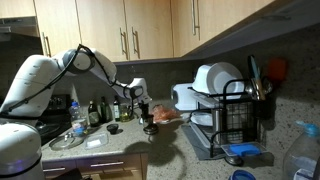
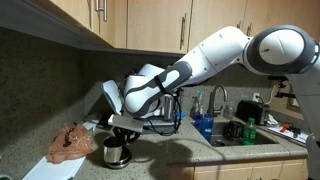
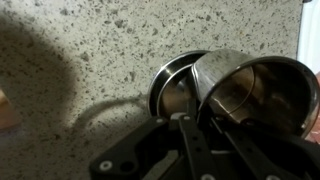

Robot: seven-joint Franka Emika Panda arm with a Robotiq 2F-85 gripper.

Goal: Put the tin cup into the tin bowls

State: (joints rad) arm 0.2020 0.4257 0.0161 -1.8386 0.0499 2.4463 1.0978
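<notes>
The cup sticks out past one side of the tin bowls, so next my gripper will move it left in the wrist view over their middle [image 1: 150, 129] [image 3: 182, 93] and then lower it.
In the wrist view the shiny tin cup [image 3: 250, 92] is tilted, its mouth towards the camera. It sits against the right rim of the tin bowls [image 3: 172, 88], a low silvery stack on the speckled counter. My gripper [image 3: 205, 135] is shut on the cup's near wall, with one finger inside the rim. In both exterior views the gripper [image 1: 148, 117] [image 2: 123, 128] points down just above the counter. The cup [image 2: 115, 151] shows below the fingers. The bowls [image 1: 150, 129] are plainly visible under the cup and the gripper.
A dish rack [image 1: 232, 115] with white plates stands beside a wall corner. An orange-red crumpled plastic bag lies next to the gripper on the counter. Bottles [image 1: 93, 112] and a flat silvery plate [image 1: 66, 141] stand on one side. A sink [image 2: 245, 138] is nearby.
</notes>
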